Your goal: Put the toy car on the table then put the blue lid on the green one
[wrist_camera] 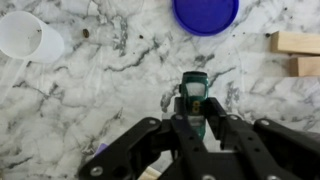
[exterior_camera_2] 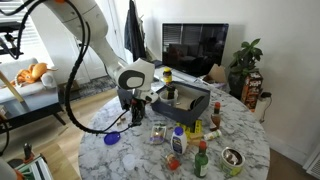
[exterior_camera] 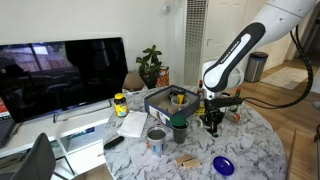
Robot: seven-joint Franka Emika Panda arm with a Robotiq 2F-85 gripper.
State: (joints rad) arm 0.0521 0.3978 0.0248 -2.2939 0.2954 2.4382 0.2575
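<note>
My gripper holds the toy car [wrist_camera: 191, 92] and needs to lower it next, down and a little outward onto the open patch of marble.
In the wrist view my gripper [wrist_camera: 190, 108] is shut on the toy car [wrist_camera: 191, 92], a tiny dark teal toy held between the fingertips just above the marble table [wrist_camera: 100, 100]. The blue lid [wrist_camera: 205, 12] lies flat on the table a short way ahead of the car. In both exterior views the gripper [exterior_camera: 212, 123] [exterior_camera_2: 135, 113] hangs low over the table. The blue lid [exterior_camera: 223, 164] [exterior_camera_2: 112, 138] lies near the table edge. The green one [exterior_camera: 179, 128] stands upright beside the gripper, next to a silver can [exterior_camera: 156, 138].
A white cup [wrist_camera: 25, 35] and two wooden blocks [wrist_camera: 297, 42] lie on the table around the gripper. A dark tray of items [exterior_camera: 168, 100] stands behind. Bottles and jars [exterior_camera_2: 190, 140] crowd one side of the table. A TV [exterior_camera: 60, 70] stands beyond.
</note>
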